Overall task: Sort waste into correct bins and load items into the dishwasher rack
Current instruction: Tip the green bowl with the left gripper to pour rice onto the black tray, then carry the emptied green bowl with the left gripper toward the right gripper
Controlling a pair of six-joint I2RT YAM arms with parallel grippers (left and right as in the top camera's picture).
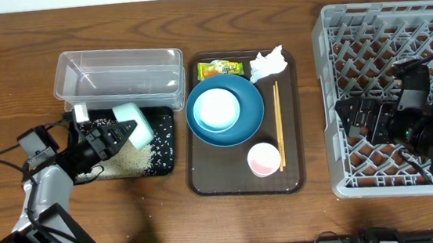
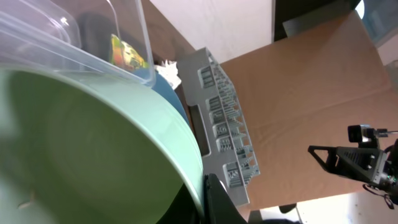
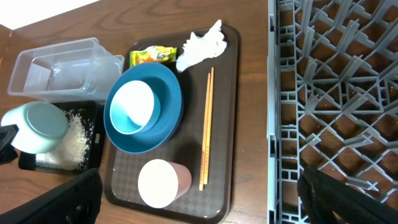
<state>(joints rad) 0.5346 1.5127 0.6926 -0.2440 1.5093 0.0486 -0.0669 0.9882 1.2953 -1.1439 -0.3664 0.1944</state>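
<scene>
The pale-green bowl should go across the serving tray (image 1: pixel 198 178) with my left gripper and be set down in the dishwasher rack, as its rice now lies on the black tray.
My left gripper (image 1: pixel 119 132) is shut on the rim of the pale-green bowl (image 1: pixel 132 121), held tipped on its side over the black tray (image 1: pixel 165 146), where loose rice (image 1: pixel 129 159) lies. The bowl fills the left wrist view (image 2: pixel 93 143). The light-blue bowl (image 1: pixel 215 110) sits inside the deep-blue bowl (image 1: pixel 249 117) on the brown serving tray (image 1: pixel 198 178), with the wrapper (image 1: pixel 220 69), tissue (image 1: pixel 268 63), chopsticks (image 1: pixel 278 124) and pale-pink cup (image 1: pixel 264 159). My right gripper (image 1: pixel 361 117) is open and empty over the grey rack (image 1: pixel 397 35).
The clear tub (image 1: pixel 118 71) stands behind the black tray and holds nothing. In the right wrist view the rack (image 3: pixel 336 93) fills the right side, with the cup (image 3: pixel 160 183) standing upright beside the chopsticks (image 3: pixel 206 130).
</scene>
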